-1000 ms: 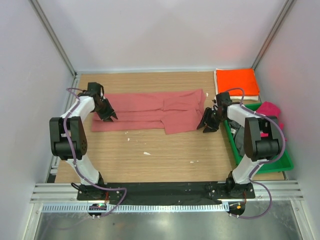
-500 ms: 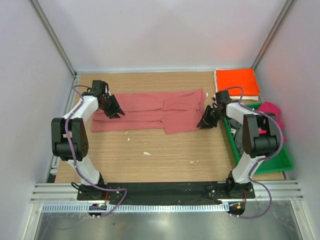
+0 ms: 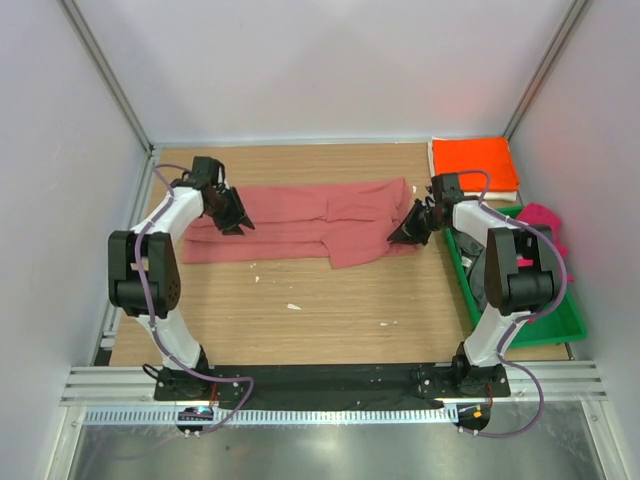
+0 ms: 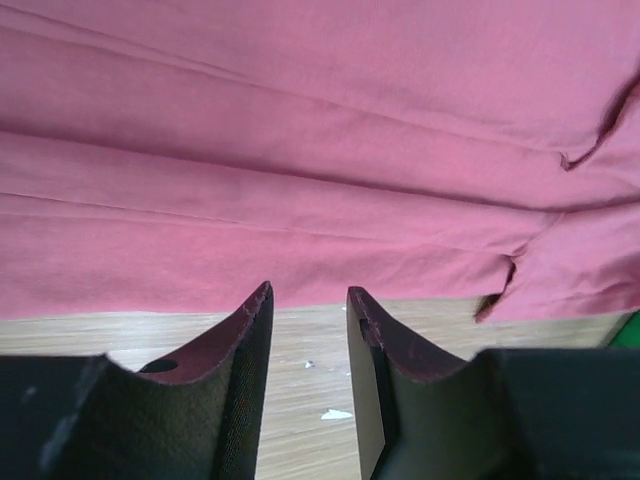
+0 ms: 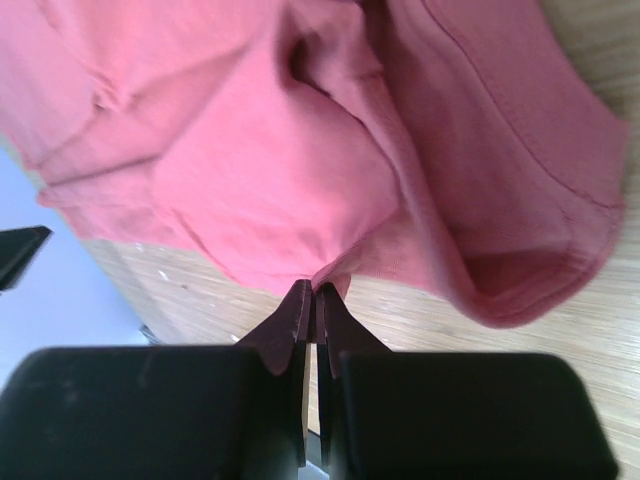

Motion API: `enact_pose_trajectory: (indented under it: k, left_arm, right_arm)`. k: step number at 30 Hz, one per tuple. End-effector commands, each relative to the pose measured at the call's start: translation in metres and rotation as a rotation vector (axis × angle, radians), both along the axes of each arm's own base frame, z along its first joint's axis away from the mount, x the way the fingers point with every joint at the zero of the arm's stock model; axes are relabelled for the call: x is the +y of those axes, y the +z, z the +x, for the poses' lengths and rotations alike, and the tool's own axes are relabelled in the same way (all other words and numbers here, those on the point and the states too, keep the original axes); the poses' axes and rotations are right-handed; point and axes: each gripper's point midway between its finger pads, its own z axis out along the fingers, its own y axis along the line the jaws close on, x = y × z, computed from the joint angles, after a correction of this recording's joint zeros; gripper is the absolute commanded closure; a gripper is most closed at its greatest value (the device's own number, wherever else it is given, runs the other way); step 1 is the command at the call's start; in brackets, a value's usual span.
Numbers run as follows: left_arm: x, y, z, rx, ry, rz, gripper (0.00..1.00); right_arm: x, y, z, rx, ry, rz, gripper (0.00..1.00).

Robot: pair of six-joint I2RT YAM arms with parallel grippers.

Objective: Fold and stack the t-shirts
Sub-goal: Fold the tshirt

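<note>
The shirt's flap sticks out past the shirt's near edge, so my right gripper will next carry the shirt's pinched edge outward to the shirt's far edge (image 3: 376,184) and let go of it there.
A salmon-red t-shirt (image 3: 300,222) lies folded into a long band across the wooden table; it also shows in the left wrist view (image 4: 300,150) and the right wrist view (image 5: 300,170). My left gripper (image 3: 238,222) is over the shirt's left part. In its wrist view the gripper (image 4: 308,295) is open and empty, with its tips at the shirt's near edge. My right gripper (image 3: 398,236) is at the shirt's right end. In its wrist view the gripper (image 5: 315,288) is shut on a pinch of the shirt's edge. A folded orange t-shirt (image 3: 472,160) lies on a white one (image 3: 490,192) at the back right.
A green tray (image 3: 560,330) stands along the right edge and holds a magenta shirt (image 3: 542,220) and a dark grey one (image 3: 484,278). Small white flecks (image 3: 293,306) lie on the wood in front of the shirt. Walls close in the back and both sides.
My left gripper has moved right, further onto the shirt's left part. My right gripper has moved left and back onto the shirt's right edge.
</note>
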Motion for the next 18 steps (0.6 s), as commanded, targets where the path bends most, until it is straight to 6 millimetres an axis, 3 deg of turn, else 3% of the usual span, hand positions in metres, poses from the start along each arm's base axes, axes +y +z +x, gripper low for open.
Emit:
enact_pose_trajectory:
  k: [1,9,18]
  left_arm:
    - [0.034,0.012,0.008,-0.027,0.057,0.095,0.64]
    - [0.087,0.005,0.007,0.022,0.159,0.095,0.73]
    - [0.099,0.006,0.008,0.014,0.176,0.114,0.72]
  right_arm:
    - [0.009,0.034,0.032,-0.089,-0.05,0.062,0.96]
    - [0.023,0.054,0.066,-0.124,-0.164,0.204,0.97]
    - [0.029,0.083,0.127,-0.169,-0.347,0.365,0.98]
